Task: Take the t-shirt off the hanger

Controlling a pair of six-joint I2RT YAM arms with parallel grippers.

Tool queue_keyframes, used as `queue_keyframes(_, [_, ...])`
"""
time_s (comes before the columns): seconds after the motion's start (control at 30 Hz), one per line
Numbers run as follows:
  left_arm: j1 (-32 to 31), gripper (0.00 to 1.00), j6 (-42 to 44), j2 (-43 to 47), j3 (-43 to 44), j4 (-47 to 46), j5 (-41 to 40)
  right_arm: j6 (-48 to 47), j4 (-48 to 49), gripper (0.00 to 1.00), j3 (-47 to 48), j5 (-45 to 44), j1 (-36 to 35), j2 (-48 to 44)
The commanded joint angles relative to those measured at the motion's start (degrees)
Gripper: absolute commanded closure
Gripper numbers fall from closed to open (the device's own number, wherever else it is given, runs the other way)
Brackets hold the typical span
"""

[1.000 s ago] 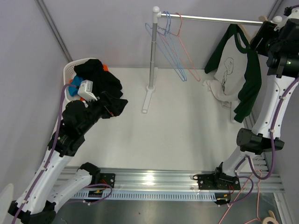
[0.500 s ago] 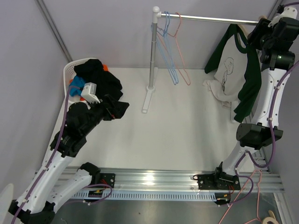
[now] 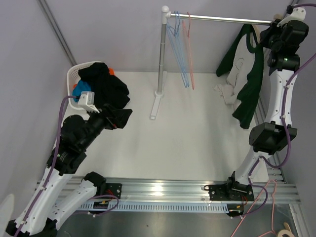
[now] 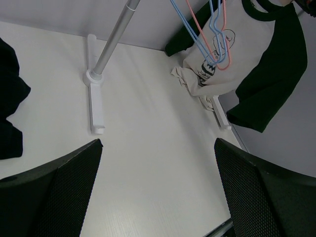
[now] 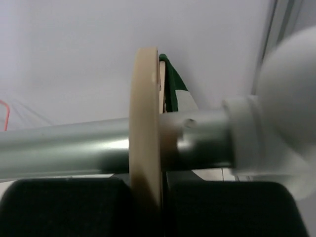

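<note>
The near green sleeve hangs loose below the held hanger, so the robot's left gripper should swing toward the t-shirt (image 3: 247, 84) next and turn onto that sleeve.
A cream t-shirt (image 3: 247, 84) with dark green sleeves hangs on a pale wooden hanger (image 3: 256, 32) at the right end of the metal rail (image 3: 222, 19). My right gripper (image 3: 276, 30) is up at that rail end. In the right wrist view the hanger's flat hook (image 5: 145, 123) loops over the rail (image 5: 64, 148), and the right gripper (image 5: 163, 197) is shut on it just below the rail. A strip of green cloth (image 5: 173, 94) shows behind. My left gripper (image 4: 158, 148) is wide open over the table, holding nothing, far from the t-shirt (image 4: 247, 54).
A white basket (image 3: 74, 76) heaped with dark clothes (image 3: 106, 84) stands at the left, beside the left gripper (image 3: 118, 118). Empty blue and pink wire hangers (image 3: 180, 49) dangle near the rack's upright post (image 3: 162, 54). The post's foot (image 3: 155, 106) rests mid-table. A wall runs close on the right.
My right gripper moved across to the rail's end and shut on the hanger's hook. The t-shirt swung round to hang edge-on. The empty wire hangers swayed. The left arm drew back slightly.
</note>
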State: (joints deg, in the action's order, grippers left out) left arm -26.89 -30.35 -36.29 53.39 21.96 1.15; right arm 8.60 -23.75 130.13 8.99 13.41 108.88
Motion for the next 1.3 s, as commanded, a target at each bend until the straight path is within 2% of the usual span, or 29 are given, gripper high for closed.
queue_keyframes(0.0, [-0.7,0.0,1.3,0.9,0.2,-0.9,-0.6,0.0,5.4,1.0,1.4,3.3,-2.7,-3.3])
queue_keyframes(0.13, [-0.9,0.0,2.5,1.6,0.1,-1.0,-0.2,-6.9,4.3,1.0,1.9,1.0,-8.0,-8.6])
queue_keyframes(0.3, [-1.2,0.01,5.6,4.0,-0.7,-1.1,-0.3,-8.3,0.2,1.0,-0.7,1.6,-10.5,-15.0])
queue_keyframes(0.37, [-1.3,0.0,7.0,4.6,-0.2,-0.9,-0.3,-8.3,-1.0,1.0,-3.5,1.5,-11.3,-18.6])
queue_keyframes(0.43, [-1.3,0.01,7.7,4.5,0.3,-0.6,-0.1,-7.7,0.4,1.0,-11.7,-2.0,-12.3,-22.1])
queue_keyframes(0.53, [-1.6,0.0,9.1,3.2,1.6,-0.6,2.0,-2.0,1.4,1.0,-20.7,-6.3,-13.1,-27.8])
queue_keyframes(0.6, [-3.0,0.01,10.4,1.1,3.0,-1.0,3.8,8.0,-0.5,1.0,-24.2,-15.2,-14.4,-31.4])
queue_keyframes(0.67, [-5.3,0.01,13.2,-1.7,5.1,-0.9,3.1,16.5,-2.6,1.0,-29.6,-20.0,-15.1,-33.6])
queue_keyframes(0.7, [-8.6,0.0,14.4,-2.5,5.5,-1.2,2.8,24.9,-3.8,1.0,-31.1,-21.9,-15.3,-34.6])
queue_keyframes(0.77, [-12.5,0.0,18.0,-4.6,7.1,-2.2,0.4,31.5,-4.6,1.0,-36.2,-24.2,-15.6,-37.6])
queue_keyframes(0.8, [-17.0,0.0,19.0,-6.2,7.3,-2.7,-0.6,36.1,-4.6,1.0,-37.7,-25.7,-16.4,-39.4])
queue_keyframes(0.83, [-19.2,0.01,21.0,-6.9,7.6,-3.2,-3.4,39.0,-6.2,1.0,-39.6,-29.9,-17.1,-40.1])
queue_keyframes(0.9, [-26.5,0.01,22.7,-9.1,8.3,-5.1,-6.4,48.0,-9.8,1.0,-40.0,-33.3,-18.2,-40.8])
queue_keyframes(0.93, [-28.9,0.01,24.8,-9.8,8.8,-5.8,-8.1,51.4,-14.9,1.0,-39.9,-35.5,-18.9,-40.9])
queue_keyframes(0.97, [-34.5,0.0,26.0,-10.6,8.8,-8.0,-12.1,53.6,-17.0,1.0,-39.3,-38.0,-19.8,-40.9])
queue_keyframes(1.03, [-40.9,0.01,30.8,-12.7,7.2,-12.8,-17.9,59.5,-22.2,1.0,-38.7,-40.1,-21.0,-40.0])
queue_keyframes(1.1, [-48.9,0.0,35.9,-14.8,5.2,-20.4,-22.2,61.0,-23.1,1.0,-39.2,-41.2,-22.5,-39.6])
queue_keyframes(1.27, [-55.0,0.0,39.0,-23.1,2.1,-33.2,-23.7,60.3,-22.0,1.0,-39.2,-40.5,-24.4,-39.4])
